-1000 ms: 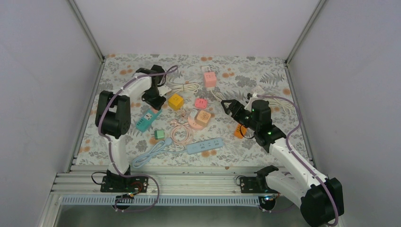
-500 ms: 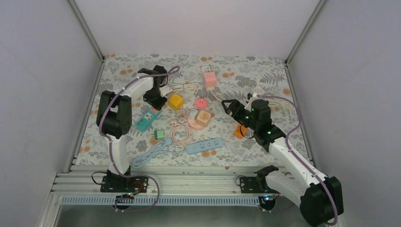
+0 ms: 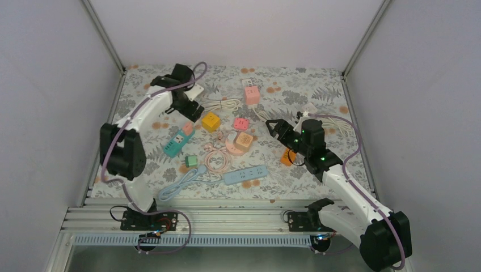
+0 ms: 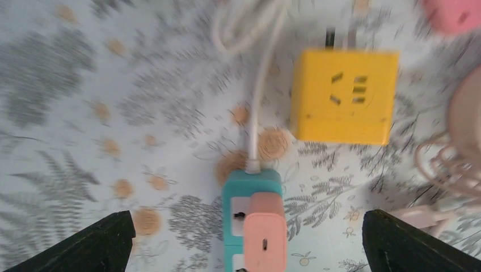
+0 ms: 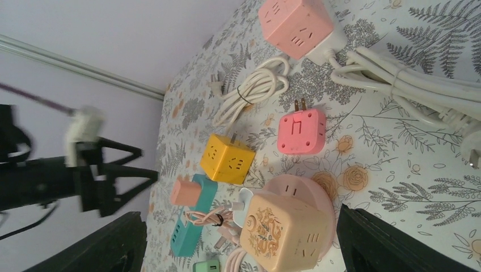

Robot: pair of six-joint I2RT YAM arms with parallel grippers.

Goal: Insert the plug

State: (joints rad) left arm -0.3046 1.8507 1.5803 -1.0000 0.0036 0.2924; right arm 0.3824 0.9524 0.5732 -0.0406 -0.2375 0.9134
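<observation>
The yellow cube socket is below my left gripper's fingers and to their right in the top view. I need to move my left gripper over and down around the socket next.
A pink plug point(image 4: 265, 232) stands seated in the end of a teal power strip point(image 4: 249, 184), whose white cord runs away from it. My left gripper point(image 4: 247, 238) hangs open above the plug, with a dark finger far out on each side and nothing between them. From above, the left gripper point(image 3: 190, 107) sits just behind the plug point(image 3: 188, 128) and the strip point(image 3: 177, 143). The right gripper point(image 3: 274, 127) is open and empty over the middle of the table. In its wrist view the right gripper point(image 5: 241, 232) faces the beige cube point(image 5: 184, 191).
A yellow cube socket point(image 3: 211, 120) lies right of the strip. Nearby are a small pink adapter point(image 3: 240, 123), a beige cube on a round pink base point(image 3: 243, 141), a pink cube socket point(image 3: 251, 93), a coiled white cable point(image 3: 222, 105), a green adapter point(image 3: 191, 161) and a blue strip point(image 3: 245, 175).
My left gripper has opened, let go of the pink plug and pulled up and back from it. The plug stays in the teal strip. The right arm has not moved.
</observation>
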